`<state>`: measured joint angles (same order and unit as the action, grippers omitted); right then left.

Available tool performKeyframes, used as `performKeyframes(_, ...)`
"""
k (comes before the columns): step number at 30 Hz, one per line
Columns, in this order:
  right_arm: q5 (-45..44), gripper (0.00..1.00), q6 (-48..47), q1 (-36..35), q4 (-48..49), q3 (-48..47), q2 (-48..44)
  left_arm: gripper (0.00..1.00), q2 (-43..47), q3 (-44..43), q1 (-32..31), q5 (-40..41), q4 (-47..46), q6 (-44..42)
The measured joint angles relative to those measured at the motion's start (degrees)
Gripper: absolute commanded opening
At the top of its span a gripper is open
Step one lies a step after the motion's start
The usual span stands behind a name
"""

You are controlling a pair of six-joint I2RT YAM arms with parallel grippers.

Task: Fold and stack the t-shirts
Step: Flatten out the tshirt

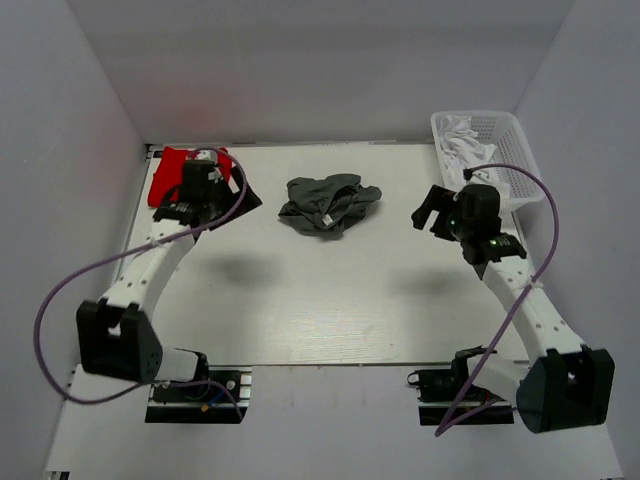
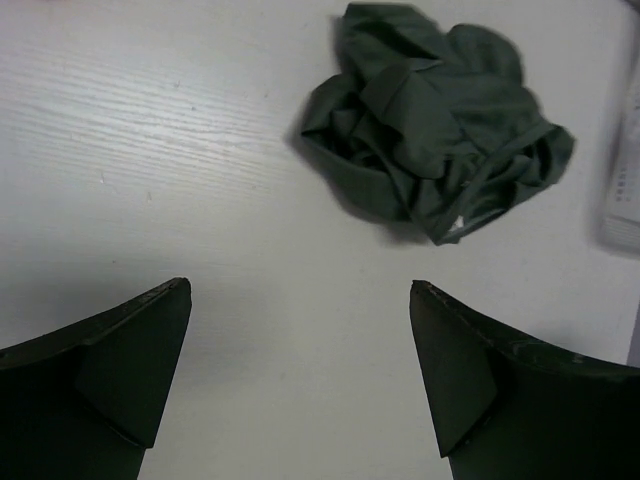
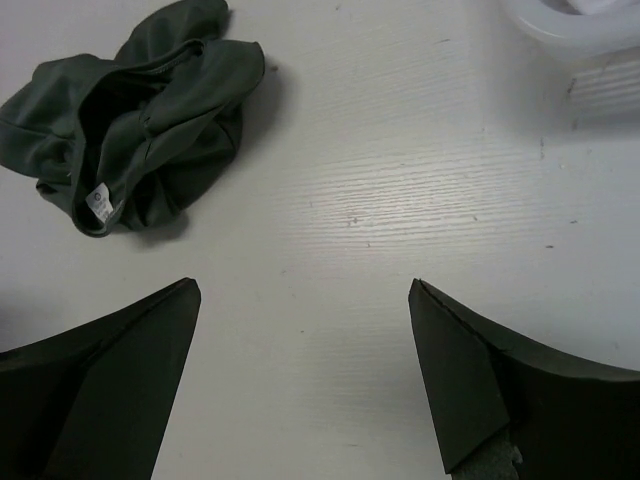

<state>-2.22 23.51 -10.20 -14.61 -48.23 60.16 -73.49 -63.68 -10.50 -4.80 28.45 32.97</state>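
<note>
The robot's left gripper will move down and across onto the grey t-shirt heap's nearest corner, because that corner juts onto bare table below the gripper, to the gripper's right in the top view.
A dark charcoal grey t-shirt lies crumpled in a heap at the back middle of the table; it shows too in the left wrist view and the right wrist view. A bright red t-shirt lies at the back left corner, partly hidden under the left arm. My left gripper hovers beside the red one, open and empty, pointing toward the grey heap. To the right of the heap, my right gripper is open over bare table with nothing between its fingers.
A white slatted basket with white cloth in it stands at the back right corner, just behind the right gripper; its rim shows in the right wrist view. White walls close in the table on three sides.
</note>
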Motion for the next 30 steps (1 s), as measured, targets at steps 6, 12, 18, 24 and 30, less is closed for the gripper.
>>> performKeyframes(6, 4.4, 0.90, -0.1, 0.0, 0.9, -9.2, 16.6, 0.94, -18.9, -5.5, -0.2, 0.5, 0.9, 1.2)
performKeyframes(12, 5.9, 0.90, 0.3, -0.1, 3.7, -17.2, 29.2, 0.86, -31.5, -9.7, -0.6, -2.9, -1.2, 0.6)
performKeyframes(18, 10.1, 0.90, 0.6, -0.1, 6.2, -24.9, 40.3, 0.80, -42.9, -20.8, -1.4, -6.8, -2.1, -0.8)
performKeyframes(24, 15.9, 0.90, 1.0, -0.7, 8.3, -28.8, 48.5, 0.57, -47.3, -23.1, -2.1, -9.7, -3.2, -1.2)
performKeyframes(30, 20.2, 0.87, 2.2, -1.9, 10.4, -32.7, 54.4, 0.47, -47.9, -22.5, -3.2, -12.3, -4.8, -0.9)
